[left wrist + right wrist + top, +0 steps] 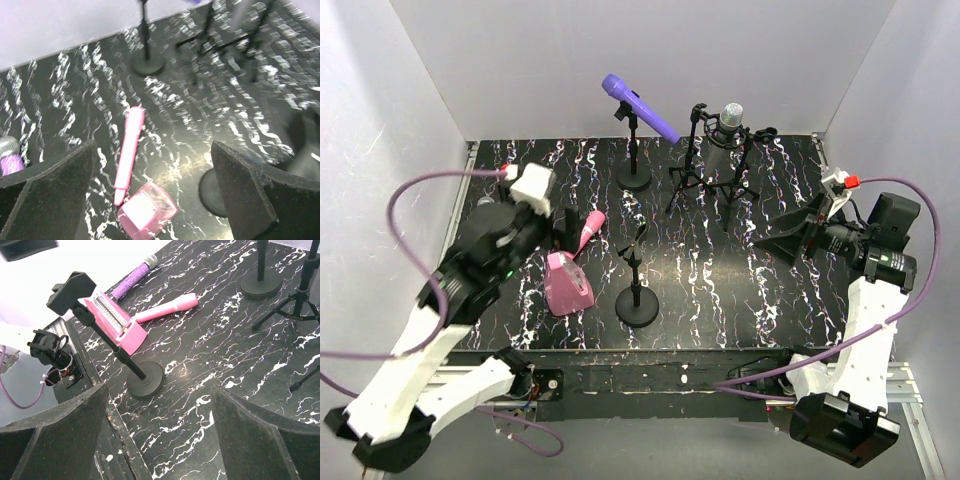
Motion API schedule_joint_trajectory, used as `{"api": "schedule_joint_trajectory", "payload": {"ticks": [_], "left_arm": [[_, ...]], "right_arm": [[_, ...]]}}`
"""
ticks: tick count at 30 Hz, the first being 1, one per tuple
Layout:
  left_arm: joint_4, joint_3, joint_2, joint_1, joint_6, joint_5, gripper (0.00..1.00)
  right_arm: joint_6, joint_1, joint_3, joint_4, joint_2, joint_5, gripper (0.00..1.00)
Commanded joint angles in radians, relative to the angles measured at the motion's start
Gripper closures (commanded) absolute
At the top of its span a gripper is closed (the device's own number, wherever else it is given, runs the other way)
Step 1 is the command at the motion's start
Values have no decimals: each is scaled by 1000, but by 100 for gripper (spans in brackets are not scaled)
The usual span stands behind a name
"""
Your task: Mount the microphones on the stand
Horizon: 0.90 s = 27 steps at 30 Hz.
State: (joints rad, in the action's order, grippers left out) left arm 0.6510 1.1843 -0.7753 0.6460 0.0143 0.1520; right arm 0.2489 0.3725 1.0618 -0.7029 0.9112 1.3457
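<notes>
The robot's left gripper will next swing across and down onto the glittery purple microphone's handle, which is below it, to the left in the top view, since one stand's clip is empty.
The plain purple microphone sits in the clip of the back round-base stand. The silver-grey microphone sits upright on the tripod stand. The pink microphone lies flat on the table, also seen in the left wrist view. The glittery purple microphone lies at the far left. The near round-base stand has an empty clip. My left gripper is open and empty above the pink microphone. My right gripper is open and empty at the right, over the table.
A squat pink wedge-shaped block stands beside the near stand's base, touching the pink microphone's end. White walls close in the black marbled table. The table's front edge lies under my right gripper's left finger.
</notes>
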Motion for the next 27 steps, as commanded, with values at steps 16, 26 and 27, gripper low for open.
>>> {"api": "schedule_joint_trajectory", "payload": {"ticks": [16,26,27], "left_arm": [[-295,-133,-519,-769,199,-11,2],[-401,-114,-790,-806,124,55,2],[-406,-100,-823,-806,115,73,2]], "right_arm": [[101,-53,-146,60,3,18,11],[119,-52,-143,16,3,46,11],[119,-52,-146,16,0,44,11]]}}
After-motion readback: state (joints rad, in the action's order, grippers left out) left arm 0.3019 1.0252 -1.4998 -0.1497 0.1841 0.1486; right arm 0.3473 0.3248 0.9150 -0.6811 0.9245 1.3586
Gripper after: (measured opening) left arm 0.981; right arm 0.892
